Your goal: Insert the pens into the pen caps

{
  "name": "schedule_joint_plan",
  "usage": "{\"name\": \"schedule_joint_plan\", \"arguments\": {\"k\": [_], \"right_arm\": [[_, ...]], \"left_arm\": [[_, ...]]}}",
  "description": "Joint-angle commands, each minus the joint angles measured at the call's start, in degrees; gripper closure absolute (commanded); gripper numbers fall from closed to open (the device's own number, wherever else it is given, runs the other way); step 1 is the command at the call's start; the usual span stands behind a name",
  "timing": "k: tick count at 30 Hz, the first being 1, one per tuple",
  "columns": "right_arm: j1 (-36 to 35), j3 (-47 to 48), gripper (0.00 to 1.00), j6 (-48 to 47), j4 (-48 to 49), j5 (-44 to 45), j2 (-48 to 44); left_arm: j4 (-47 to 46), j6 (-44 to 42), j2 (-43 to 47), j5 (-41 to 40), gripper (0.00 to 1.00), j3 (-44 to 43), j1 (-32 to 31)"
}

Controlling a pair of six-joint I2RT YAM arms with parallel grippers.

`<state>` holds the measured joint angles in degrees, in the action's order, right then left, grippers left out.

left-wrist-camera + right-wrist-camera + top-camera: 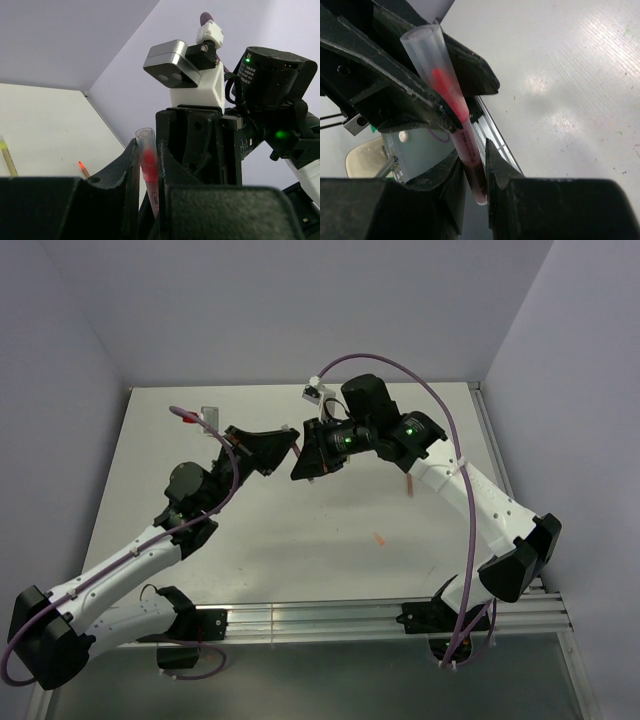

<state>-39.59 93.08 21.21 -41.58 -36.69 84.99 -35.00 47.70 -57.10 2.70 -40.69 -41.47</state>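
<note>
My left gripper is still high up and short of the far middle of the table, so next it should move outward, tip downward, lower the capped pink-red pen onto that place and let go of it.
A pink-red pen (472, 160) hangs in the air between both grippers, its tip inside a clear pale-pink pen cap (146, 147). My left gripper (147, 152) is shut on the cap, which sticks out above its fingers. My right gripper (476, 167) is shut on the pen's barrel near its tail end, with the left gripper's fingers (395, 90) just above. The left gripper (283, 446) and right gripper (306, 464) meet nose to nose high up and short of the far middle of the table. The other caps are out of view.
An orange-red pen (83, 170) and a yellow pen (7, 159) lie on the white table (300, 530). A small orange piece (378, 538) and a thin reddish stick (408, 485) lie near the right forearm. An aluminium rail (380, 615) runs along the near edge.
</note>
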Motion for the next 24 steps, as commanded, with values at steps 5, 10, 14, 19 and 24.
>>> {"name": "schedule_joint_plan", "arguments": {"k": [5,10,14,19,24], "right_arm": [[6.6,5.4,1.00,5.2,32.2,14.1,-1.1],[6.6,9.7,1.00,4.1,30.4,14.9,0.7],[6.6,10.5,1.00,3.8,29.5,15.1,1.1],[6.6,7.7,1.00,4.3,29.8,14.3,0.1],[6.5,1.8,1.00,4.7,30.9,11.8,-2.7]], "left_arm": [[19.3,-2.0,-1.7,25.3,1.00,3.2,-7.3],[19.1,-1.6,-1.6,25.8,1.00,3.9,-7.3],[19.2,-1.6,-1.7,25.8,0.99,3.9,-7.3],[21.5,-2.3,-1.6,23.2,1.00,1.8,-7.2],[25.3,-1.8,0.2,18.6,1.00,-2.3,-3.5]]}}
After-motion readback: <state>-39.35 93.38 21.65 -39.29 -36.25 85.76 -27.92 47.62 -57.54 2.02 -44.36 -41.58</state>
